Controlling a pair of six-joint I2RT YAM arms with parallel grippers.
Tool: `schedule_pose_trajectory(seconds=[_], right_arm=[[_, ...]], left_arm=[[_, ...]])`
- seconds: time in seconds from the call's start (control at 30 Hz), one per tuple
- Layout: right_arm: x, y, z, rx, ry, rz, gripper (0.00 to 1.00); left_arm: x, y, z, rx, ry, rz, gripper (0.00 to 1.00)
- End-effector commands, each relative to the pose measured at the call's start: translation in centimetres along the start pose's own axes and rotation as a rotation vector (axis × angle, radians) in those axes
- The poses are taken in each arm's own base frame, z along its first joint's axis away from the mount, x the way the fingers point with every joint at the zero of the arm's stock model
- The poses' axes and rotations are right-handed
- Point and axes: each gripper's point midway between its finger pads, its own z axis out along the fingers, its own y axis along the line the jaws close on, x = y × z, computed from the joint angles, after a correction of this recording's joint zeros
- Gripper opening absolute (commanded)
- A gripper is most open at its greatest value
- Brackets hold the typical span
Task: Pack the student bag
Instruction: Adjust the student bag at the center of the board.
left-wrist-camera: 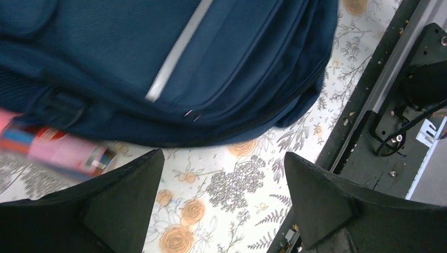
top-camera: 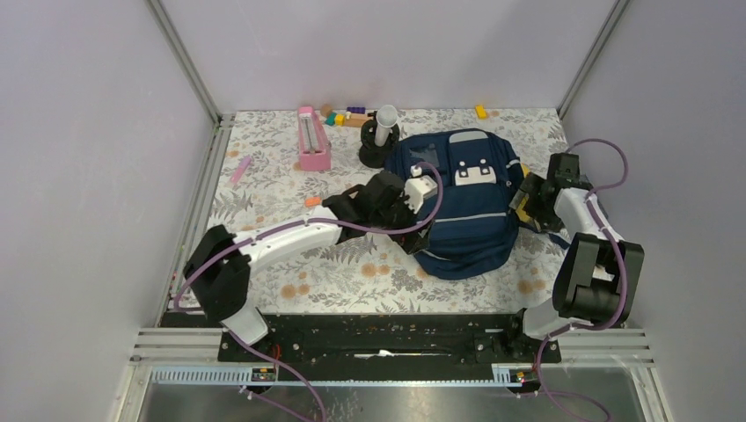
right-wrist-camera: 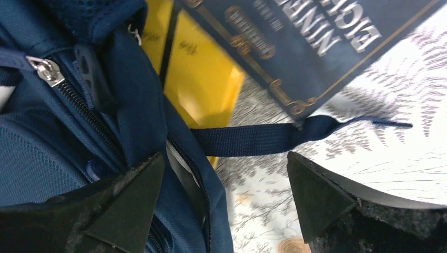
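The navy book is to the right of my right gripper in the wrist view, so I will leave the bag and tilt onto the book's edge by the yellow item.
The student bag [top-camera: 462,211], navy with white-grey patches, lies flat at the centre right of the floral table. My left gripper [top-camera: 412,198] is at its left edge; in the left wrist view [left-wrist-camera: 224,179] it is open and empty over bare cloth, just short of the bag [left-wrist-camera: 158,63]. A pink, red and blue item [left-wrist-camera: 58,150] pokes out beside the bag. My right gripper [top-camera: 532,200] is at the bag's right edge, open and empty [right-wrist-camera: 224,182]. Its left finger is over the bag's zipper seam [right-wrist-camera: 79,113]. A navy book with white lettering [right-wrist-camera: 305,47] and a yellow item [right-wrist-camera: 205,79] lie beside a bag strap [right-wrist-camera: 263,138].
A pink box [top-camera: 312,139], a black stand with a grey cylinder [top-camera: 381,136] and several coloured blocks [top-camera: 347,116] sit at the back. A yellow block [top-camera: 481,112], a pink stick [top-camera: 240,169] and a small orange piece [top-camera: 311,202] lie loose. The black base rail [left-wrist-camera: 379,105] runs along the front.
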Motion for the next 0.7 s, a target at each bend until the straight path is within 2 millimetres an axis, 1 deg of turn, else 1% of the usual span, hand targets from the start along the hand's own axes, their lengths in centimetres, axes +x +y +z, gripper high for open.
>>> schedule_pose_trajectory(seconds=[0.0, 0.07, 0.2, 0.27, 0.33, 0.4, 0.47, 0.6, 0.67], right_arm=[[3.5, 3.6, -1.8, -0.139, 0.088, -0.067, 0.93], [4.0, 4.1, -2.0, -0.165, 0.091, -0.067, 0.93], [6.1, 5.5, -2.0, -0.209, 0.143, -0.094, 0.93], [6.9, 5.9, -2.1, -0.215, 0.155, -0.106, 0.93], [6.9, 5.9, -2.4, -0.216, 0.146, -0.099, 0.94], [6.1, 5.1, -2.8, -0.17, 0.106, -0.102, 0.95], [5.0, 4.2, -3.5, -0.119, 0.065, -0.121, 0.98], [2.8, 2.3, -4.8, -0.005, 0.0, -0.16, 0.99], [1.3, 0.7, -5.3, 0.088, -0.049, -0.176, 1.0]], left_arm=[[-5.4, -3.1, 1.0, 0.099, -0.151, 0.047, 0.88], [-5.1, -3.8, 2.1, 0.11, -0.151, 0.075, 0.89], [-4.3, -4.8, 4.3, 0.126, -0.152, 0.112, 0.89], [-3.4, -5.5, 5.3, 0.15, -0.133, 0.134, 0.9], [-1.9, -5.7, 6.5, 0.159, -0.095, 0.161, 0.92], [-0.6, -5.9, 7.3, 0.165, -0.064, 0.186, 0.93], [1.0, -5.7, 8.0, 0.146, -0.031, 0.215, 0.93], [3.1, -5.2, 9.1, 0.118, 0.023, 0.254, 0.94], [4.0, -4.4, 9.5, 0.06, 0.051, 0.274, 0.93]])
